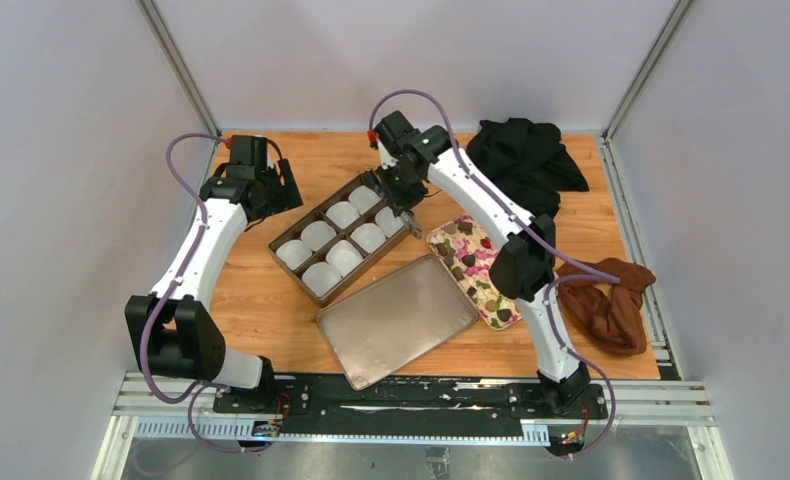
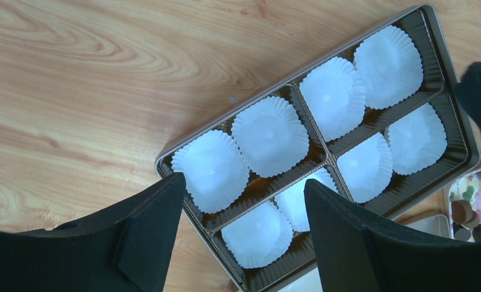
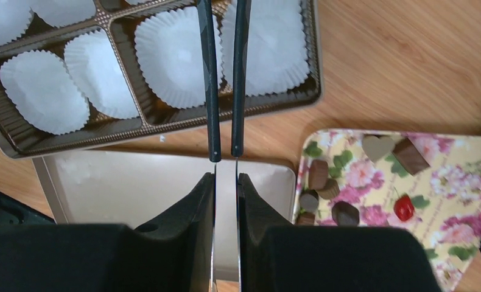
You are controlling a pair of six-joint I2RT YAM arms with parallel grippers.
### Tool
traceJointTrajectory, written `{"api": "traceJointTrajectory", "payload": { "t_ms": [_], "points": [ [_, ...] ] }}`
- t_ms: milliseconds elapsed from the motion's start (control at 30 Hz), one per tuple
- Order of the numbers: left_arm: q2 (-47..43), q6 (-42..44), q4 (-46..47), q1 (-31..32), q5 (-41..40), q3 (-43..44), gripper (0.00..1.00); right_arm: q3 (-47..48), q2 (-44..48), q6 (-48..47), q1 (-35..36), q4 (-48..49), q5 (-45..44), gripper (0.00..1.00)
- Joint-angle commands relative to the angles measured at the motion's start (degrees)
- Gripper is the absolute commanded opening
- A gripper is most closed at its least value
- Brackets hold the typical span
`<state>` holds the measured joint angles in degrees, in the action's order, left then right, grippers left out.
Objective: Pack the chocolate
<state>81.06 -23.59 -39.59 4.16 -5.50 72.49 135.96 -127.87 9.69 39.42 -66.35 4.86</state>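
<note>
My right gripper should lower the tongs over the white paper cup in the box's far corner (image 1: 362, 199), since that cup is empty, and then release.
Several small brown chocolate pieces (image 3: 346, 213) lie on the flower-print tray (image 3: 457, 182), to the right of my right gripper (image 3: 226, 176). It is shut on a pair of thin metal tongs (image 3: 224, 79), whose black arms reach out over the brown box (image 3: 165, 121) of white paper cups (image 3: 171, 55). Nothing shows between the tong arms, and their tips run out of the frame. In the top view the tray (image 1: 474, 268) sits right of the box (image 1: 291, 262). My left gripper (image 2: 244, 180) hangs open above the bare table, behind and left of the box (image 2: 165, 159), empty.
A flat metallic lid (image 1: 396, 318) lies in front of the box. A black cloth (image 1: 526, 160) is heaped at the back right and a rust-brown cloth (image 1: 611, 300) lies at the table's right edge. A red strawberry-shaped sweet (image 3: 403, 208) is on the tray.
</note>
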Motion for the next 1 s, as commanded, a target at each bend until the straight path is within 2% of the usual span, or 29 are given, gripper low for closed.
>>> {"api": "traceJointTrajectory", "payload": {
  "t_ms": [0, 467, 967],
  "points": [
    [-1.2, 0.7, -1.4, -0.4, 0.8, 0.7, 0.77, 3.8, -2.1, 0.8, 1.4, 2.5, 1.2, 0.11],
    [-1.5, 0.6, -0.8, -0.5, 1.7, -0.9, 0.77, 4.5, -9.9, 0.5, 2.2, 4.2, -1.2, 0.14],
    [-2.1, 0.9, -0.2, -0.6, 1.7, -1.1, 0.77, 4.5, -11.0, 1.3, 2.2, 4.0, -2.8, 0.39]
  ]
}}
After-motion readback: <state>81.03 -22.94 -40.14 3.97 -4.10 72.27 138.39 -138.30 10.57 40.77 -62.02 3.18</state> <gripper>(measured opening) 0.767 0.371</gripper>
